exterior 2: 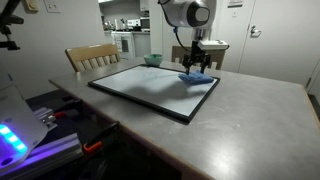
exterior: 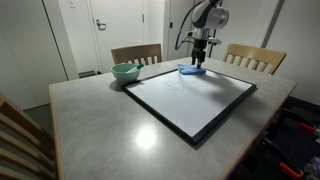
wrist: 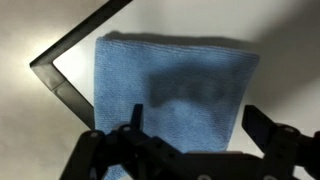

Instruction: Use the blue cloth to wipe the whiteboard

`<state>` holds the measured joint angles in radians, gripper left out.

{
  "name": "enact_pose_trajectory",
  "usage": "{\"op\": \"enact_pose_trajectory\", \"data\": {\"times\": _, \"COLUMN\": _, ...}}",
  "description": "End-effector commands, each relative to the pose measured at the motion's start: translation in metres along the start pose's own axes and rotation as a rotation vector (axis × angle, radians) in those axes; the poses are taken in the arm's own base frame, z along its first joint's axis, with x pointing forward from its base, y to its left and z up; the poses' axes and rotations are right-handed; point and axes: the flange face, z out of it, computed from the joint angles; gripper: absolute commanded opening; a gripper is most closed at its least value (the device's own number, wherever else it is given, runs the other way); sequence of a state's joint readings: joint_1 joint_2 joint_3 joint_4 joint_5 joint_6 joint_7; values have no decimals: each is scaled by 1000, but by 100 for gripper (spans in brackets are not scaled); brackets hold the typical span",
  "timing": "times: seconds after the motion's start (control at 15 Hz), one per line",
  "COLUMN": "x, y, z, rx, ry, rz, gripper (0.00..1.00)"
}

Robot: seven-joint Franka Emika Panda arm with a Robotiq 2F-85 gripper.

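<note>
My gripper lowers onto the cloth's middle (wrist: 193, 118) next and closes on the fabric there, since the blue cloth (wrist: 175, 90) lies straight below, between my gripper's spread fingers.
A folded blue cloth (exterior: 192, 71) lies on the far corner of the black-framed whiteboard (exterior: 190, 100). Both show in both exterior views, the cloth (exterior 2: 197, 77) on the whiteboard (exterior 2: 150, 85). In the wrist view the cloth (wrist: 175, 90) fills the middle, beside the board's corner. My gripper (exterior: 200, 58) hangs straight above the cloth, a little apart from it; it also shows in an exterior view (exterior 2: 196, 64). In the wrist view its fingers (wrist: 195, 125) are spread wide on either side of the cloth, holding nothing.
A teal bowl (exterior: 125, 72) stands on the grey table (exterior: 90, 125) beside the whiteboard's far left corner, also seen in an exterior view (exterior 2: 153, 60). Wooden chairs (exterior: 136, 53) (exterior: 255, 58) stand at the far side. Electronics (exterior 2: 30, 140) sit beside the table.
</note>
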<state>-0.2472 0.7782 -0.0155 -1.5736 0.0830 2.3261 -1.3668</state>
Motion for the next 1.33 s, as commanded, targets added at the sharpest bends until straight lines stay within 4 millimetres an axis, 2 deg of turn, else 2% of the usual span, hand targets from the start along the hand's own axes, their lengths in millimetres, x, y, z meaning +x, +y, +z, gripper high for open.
{"op": "enact_pose_trajectory", "data": {"times": 0.0, "x": -1, "y": 4, "z": 9, "rx": 5, "ry": -21, "rz": 4, "gripper": 100}}
{"op": "enact_pose_trajectory", "data": {"times": 0.67, "x": -6, "y": 0, "z": 31, "rx": 52, "ry": -16, "rz": 13, "gripper": 100}}
{"op": "enact_pose_trajectory", "data": {"times": 0.93, "x": -7, "y": 1, "z": 30, "rx": 66, "ry": -11, "rz": 11, "gripper": 100}}
{"op": "enact_pose_trajectory", "data": {"times": 1.0, "x": -7, "y": 1, "z": 30, "rx": 67, "ry": -11, "rz": 11, "gripper": 84}}
{"op": "enact_pose_trajectory", "data": {"times": 1.07, "x": -7, "y": 1, "z": 30, "rx": 68, "ry": -11, "rz": 10, "gripper": 72}}
{"op": "enact_pose_trajectory", "data": {"times": 1.27, "x": -8, "y": 4, "z": 26, "rx": 54, "ry": -9, "rz": 13, "gripper": 51}}
